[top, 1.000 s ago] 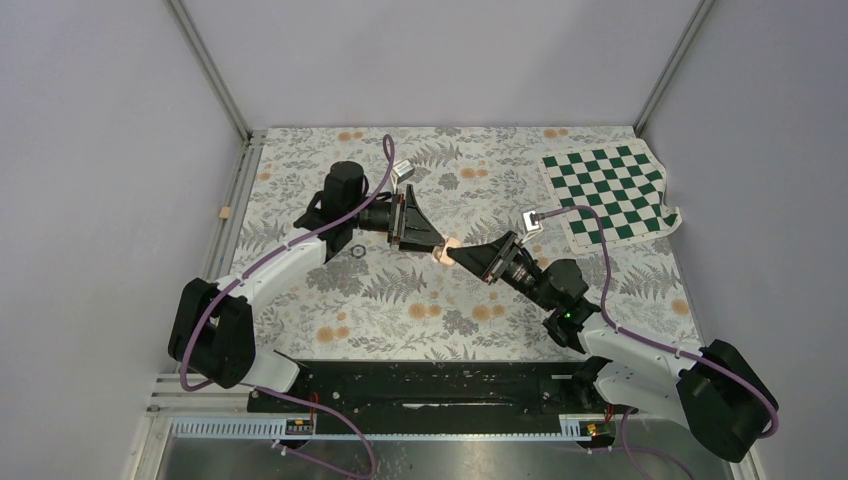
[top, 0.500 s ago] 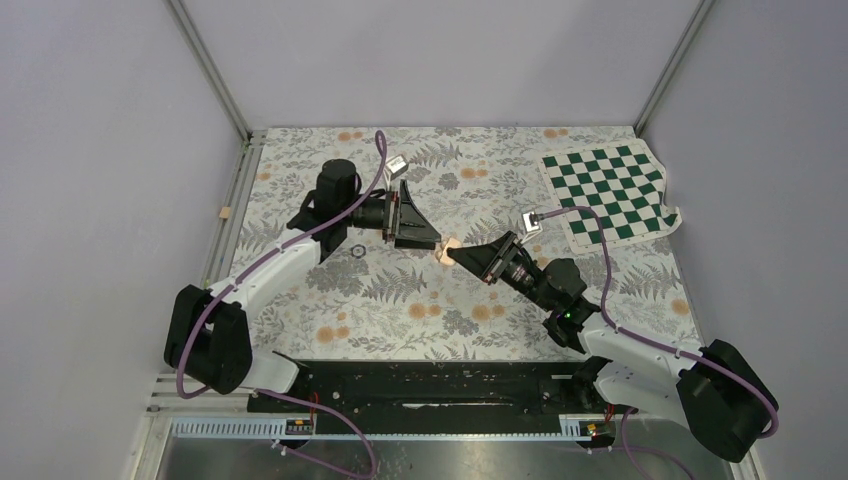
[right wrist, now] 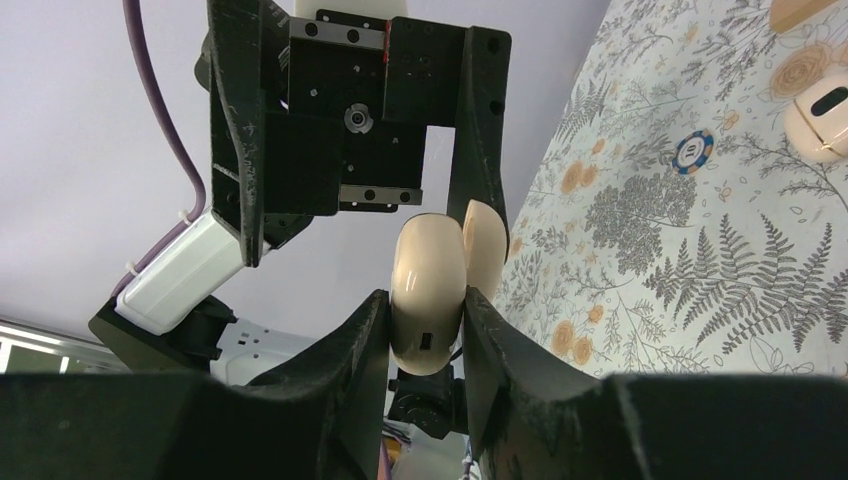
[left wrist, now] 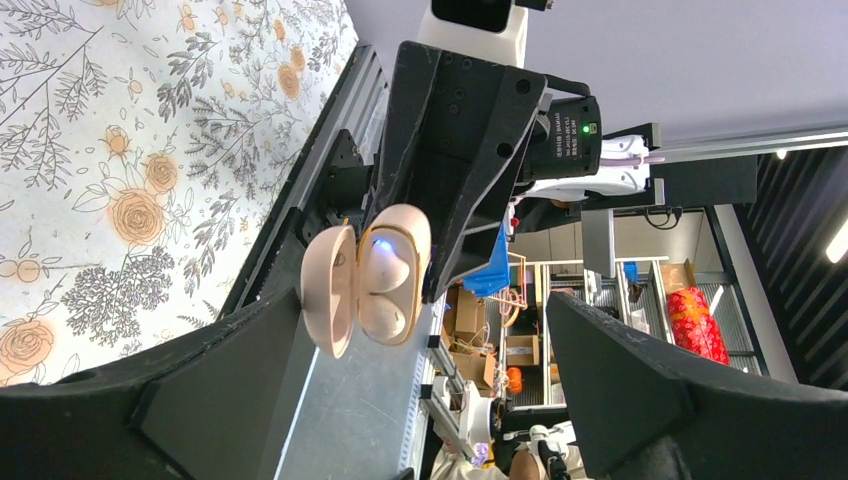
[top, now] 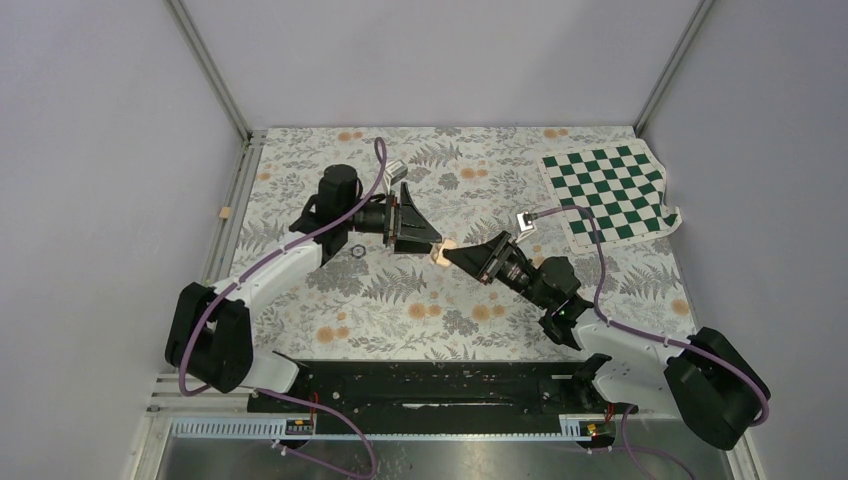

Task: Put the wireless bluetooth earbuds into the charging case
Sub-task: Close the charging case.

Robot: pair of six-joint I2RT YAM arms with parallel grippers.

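Note:
The case's lid needs to be pressed shut against my left gripper's finger next, since both earbuds sit in their hollows; it's too early for my right gripper to release the case (top: pixel 444 250) onto the floral mat.
The peach-pink charging case (left wrist: pixel 385 285) hangs above the table with its lid (left wrist: pixel 330 288) swung open. Two pale earbuds (left wrist: pixel 392 262) sit in its hollows, a small blue light glowing beside them. My right gripper (right wrist: pixel 427 312) is shut on the case body (right wrist: pixel 428 290), with the lid (right wrist: pixel 484 245) sticking up behind. My left gripper (left wrist: pixel 420 310) faces the open case with its fingers (left wrist: pixel 220 390) spread wide and nothing between them. From above, both grippers meet at the case (top: pixel 444 250) near the table's middle.
A small blue chip (top: pixel 356 250) lies by the left arm. A green checkered cloth (top: pixel 610 190) covers the far right corner. In the right wrist view the blue chip (right wrist: pixel 693 152), a pale rounded object (right wrist: pixel 822 115) and a tan block (right wrist: pixel 800 10) lie on the floral mat.
My left gripper has opened wide and drawn back a little from the case. The right gripper, still holding the case, has shifted slightly left.

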